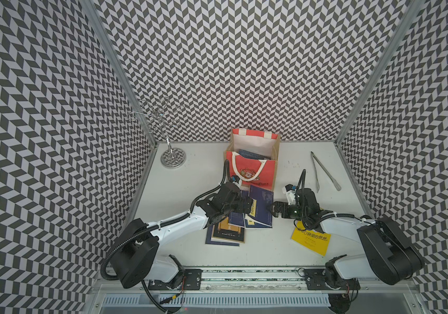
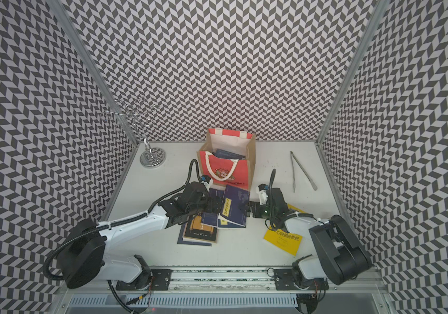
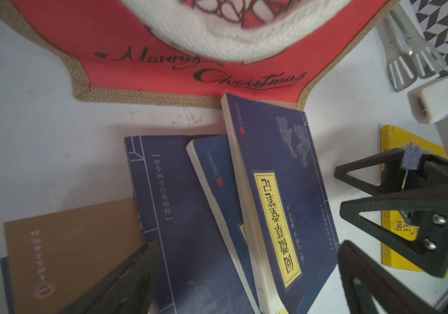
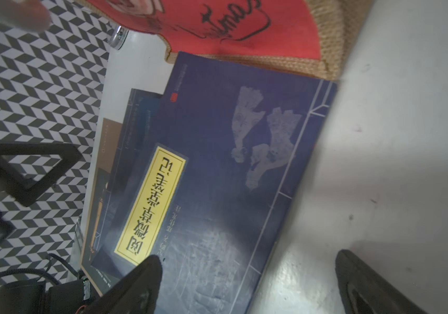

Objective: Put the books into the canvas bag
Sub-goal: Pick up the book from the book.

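The left gripper moves down onto the pale page edge of the top navy book next, because that edge lies raised on the books beneath.
The canvas bag (image 1: 252, 174) (image 2: 225, 171) stands upright at the back middle, red front toward me, with navy books inside (image 1: 252, 155). In front of it lies a loose pile of books: a navy one with a yellow label (image 1: 261, 206) (image 3: 285, 204) (image 4: 217, 176) on top, more navy ones and a tan-and-black one (image 1: 229, 233) beneath. My left gripper (image 1: 250, 208) (image 3: 244, 285) hovers open over the pile's left side. My right gripper (image 1: 274, 210) (image 4: 247, 285) is open at the top book's right edge, one finger over the cover, the other over bare table. A yellow book (image 1: 311, 240) lies under the right arm.
Metal tongs (image 1: 323, 174) lie at the back right of the table. A chrome wire stand (image 1: 172, 157) rises at the back left corner. Patterned walls close in three sides, and the arms' rail (image 1: 244, 274) runs along the front edge.
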{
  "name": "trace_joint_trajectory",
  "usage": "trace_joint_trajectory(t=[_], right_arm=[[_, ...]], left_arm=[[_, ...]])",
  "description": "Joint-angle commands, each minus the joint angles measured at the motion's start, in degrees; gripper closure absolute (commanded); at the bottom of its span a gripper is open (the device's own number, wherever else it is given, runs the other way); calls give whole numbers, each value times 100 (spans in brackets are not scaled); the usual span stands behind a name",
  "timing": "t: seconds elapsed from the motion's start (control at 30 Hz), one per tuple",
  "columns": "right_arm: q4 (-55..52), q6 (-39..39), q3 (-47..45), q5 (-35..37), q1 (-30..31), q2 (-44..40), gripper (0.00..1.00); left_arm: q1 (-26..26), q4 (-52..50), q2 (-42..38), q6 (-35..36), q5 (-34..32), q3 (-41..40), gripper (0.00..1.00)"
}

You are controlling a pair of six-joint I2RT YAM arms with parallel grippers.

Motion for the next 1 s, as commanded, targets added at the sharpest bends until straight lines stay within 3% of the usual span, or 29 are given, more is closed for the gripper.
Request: trace_joint_trajectory(t=[0.0, 0.37, 0.83, 0.97], right_arm=[[370, 65, -8, -119, 143, 223, 1], [950, -85, 141, -577, 362, 469, 1], [1278, -187, 322, -613, 832, 517, 3], [1359, -132, 370, -614, 924, 585, 4]], left_arm=[[-4, 200, -122, -232, 298, -98, 0], [24, 470, -74, -286, 983, -536, 0], [592, 1045, -436, -515, 2058, -1171, 1], [778, 1263, -487, -639, 2389, -1269, 12]])
